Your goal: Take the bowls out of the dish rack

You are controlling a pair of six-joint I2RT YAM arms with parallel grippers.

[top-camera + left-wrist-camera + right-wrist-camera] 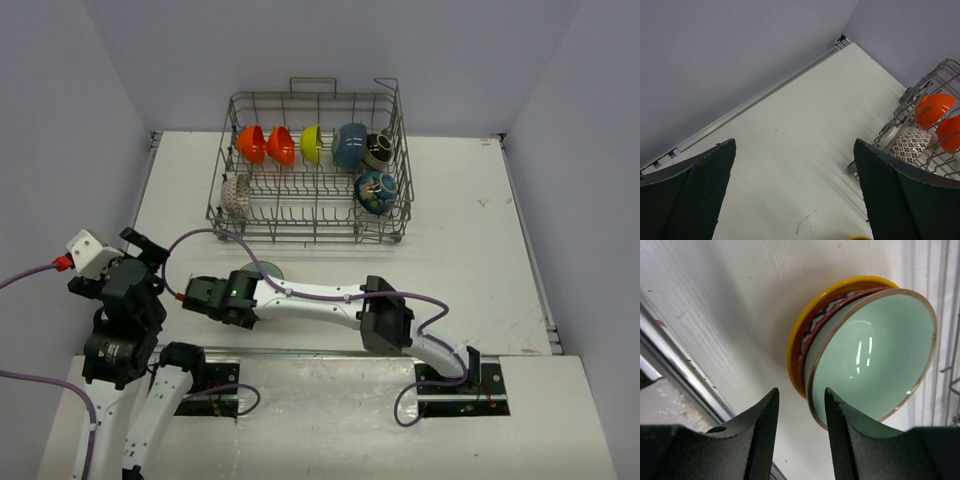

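My left gripper swings outward over the rack [314,97] next and lowers, turning, onto the small patterned bowl's rim [246,188], since that bowl is the nearest one there.
The dish rack [314,97] stands at the back of the table. In it are an orange bowl [250,143], a red one [281,145], a yellow-green one [311,143], a blue one [349,146], a black-and-cream one [377,150], a dark teal patterned one [376,191] and a small patterned one [236,193]. On the table in front, a mint bowl [875,345] sits in a zigzag bowl [812,327] inside a yellow bowl [799,340]. My right gripper [801,390] is open beside the mint rim, holding nothing. My left gripper [795,142] hangs wide open over bare table, left of the rack [920,90].
The table's near metal rail [670,340] runs close in front of the stack. The right arm [320,300] stretches across the front of the table. Grey walls close in the table on the left, back and right.
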